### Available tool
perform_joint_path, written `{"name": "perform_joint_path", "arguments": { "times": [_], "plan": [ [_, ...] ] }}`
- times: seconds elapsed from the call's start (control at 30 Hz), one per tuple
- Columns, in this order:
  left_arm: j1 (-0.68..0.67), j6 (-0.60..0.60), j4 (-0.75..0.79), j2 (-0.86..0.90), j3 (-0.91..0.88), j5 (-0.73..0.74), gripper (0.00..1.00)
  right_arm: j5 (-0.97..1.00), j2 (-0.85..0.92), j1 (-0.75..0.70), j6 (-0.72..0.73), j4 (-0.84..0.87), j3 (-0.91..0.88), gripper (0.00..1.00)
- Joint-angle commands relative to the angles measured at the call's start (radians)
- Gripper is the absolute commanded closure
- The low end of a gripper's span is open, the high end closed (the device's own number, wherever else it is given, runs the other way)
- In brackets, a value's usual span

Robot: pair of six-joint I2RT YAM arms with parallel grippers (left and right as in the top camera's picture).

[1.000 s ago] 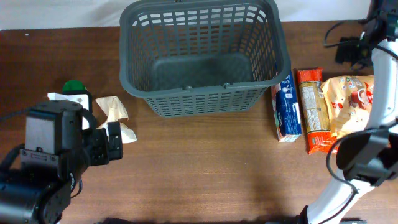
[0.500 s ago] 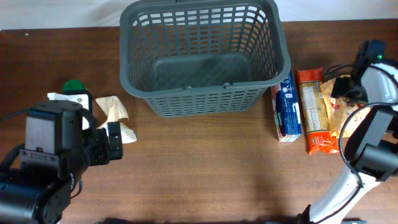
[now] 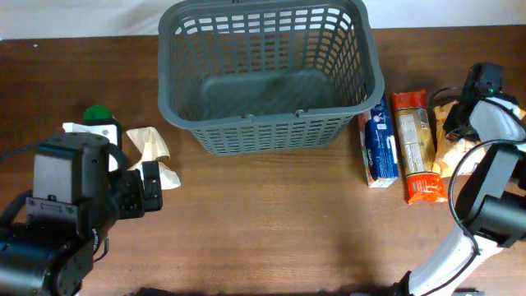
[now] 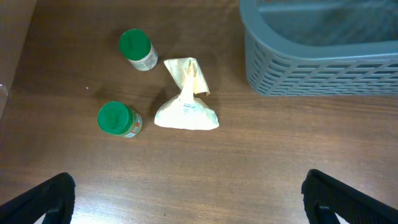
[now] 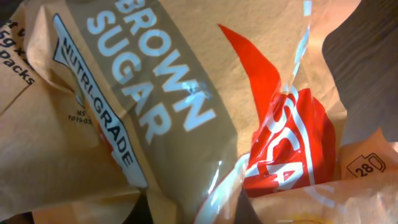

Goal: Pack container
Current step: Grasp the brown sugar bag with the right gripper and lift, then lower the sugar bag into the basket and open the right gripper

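I will next lift the sugar bag (image 3: 448, 140) with my right gripper, go left in the overhead view, lower the bag onto the basket's bare bottom and release it there.
The container (image 3: 263, 136), a large dark grey lattice basket, stands empty at the table's back centre; its corner (image 4: 323, 68) shows in the left wrist view. At the far right lies a tan and red brown sugar bag (image 3: 448, 140), mostly covered by my right arm. My right gripper (image 3: 456, 122) is down on it. In the right wrist view the crumpled bag (image 5: 174, 106) fills the frame, and my right gripper (image 5: 194, 210) is shut on a fold of it. My left gripper (image 4: 196, 208) hangs open over bare wood at the left.
A blue box (image 3: 380, 144) and an orange-red packet (image 3: 415, 148) lie between the basket and the sugar bag. Two green-lidded jars (image 4: 135, 50) (image 4: 116, 119) and a beige pouch (image 4: 185, 102) sit left of the basket, in front of my left gripper.
My right arm has come down from the back right corner onto the brown sugar bag, and its gripper has shut on it. The left arm has not moved.
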Motion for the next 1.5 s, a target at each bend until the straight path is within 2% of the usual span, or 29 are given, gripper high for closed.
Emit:
{"name": "perform_joint_path", "arguments": {
  "times": [0.0, 0.07, 0.2, 0.3, 0.4, 0.5, 0.53, 0.6, 0.63, 0.73, 0.83, 1.13, 1.27, 1.33, 1.47],
  "plan": [
    [0.005, -0.002, -0.001, -0.004, 0.003, -0.011, 0.01, -0.167, 0.114, -0.006, 0.095, -0.21, 0.023, 0.96],
    [0.005, -0.003, -0.001, -0.004, 0.003, -0.011, 0.01, -0.171, 0.092, -0.005, 0.115, -0.294, 0.118, 0.96],
    [0.005, -0.002, -0.001, -0.004, 0.003, -0.011, 0.01, -0.174, 0.015, 0.01, 0.114, -0.536, 0.461, 0.96],
    [0.005, -0.003, -0.001, -0.004, 0.003, -0.011, 0.01, -0.175, -0.059, 0.06, 0.114, -0.704, 0.796, 0.96],
    [0.005, -0.002, -0.001, -0.004, 0.003, -0.011, 0.01, -0.179, -0.109, 0.132, 0.105, -0.782, 1.011, 0.96],
    [0.005, -0.002, -0.001, -0.004, 0.003, -0.011, 0.01, -0.295, -0.171, 0.285, -0.018, -0.789, 1.226, 0.96],
    [0.005, -0.003, -0.001, -0.004, 0.003, -0.01, 0.01, -0.363, -0.191, 0.382, -0.103, -0.768, 1.301, 0.96],
    [0.005, -0.002, -0.001, -0.004, 0.003, -0.011, 0.01, -0.385, -0.2, 0.488, -0.174, -0.741, 1.353, 0.96],
    [0.005, -0.003, -0.002, -0.004, 0.003, -0.011, 0.01, -0.384, -0.2, 0.588, -0.222, -0.715, 1.379, 0.96],
    [0.005, -0.003, -0.001, -0.004, 0.003, -0.011, 0.01, -0.384, -0.177, 0.774, -0.31, -0.653, 1.367, 0.96],
    [0.005, -0.002, -0.001, -0.004, 0.003, -0.01, 0.01, -0.343, -0.118, 0.867, -0.362, -0.637, 1.318, 0.96],
    [0.005, -0.002, -0.001, -0.004, 0.003, -0.01, 0.01, -0.235, 0.119, 0.832, -0.362, -0.638, 1.061, 0.96],
    [0.005, -0.002, -0.001, -0.004, 0.003, -0.01, 0.01, -0.241, 0.148, 0.831, -0.361, -0.63, 0.971, 0.96],
    [0.005, -0.002, -0.001, -0.004, 0.003, -0.01, 0.01, -0.241, 0.149, 0.833, -0.358, -0.577, 0.875, 0.96],
    [0.005, -0.002, -0.001, -0.004, 0.003, -0.011, 0.01, -0.24, 0.149, 0.823, -0.358, -0.515, 0.804, 0.96]
  ]
}}
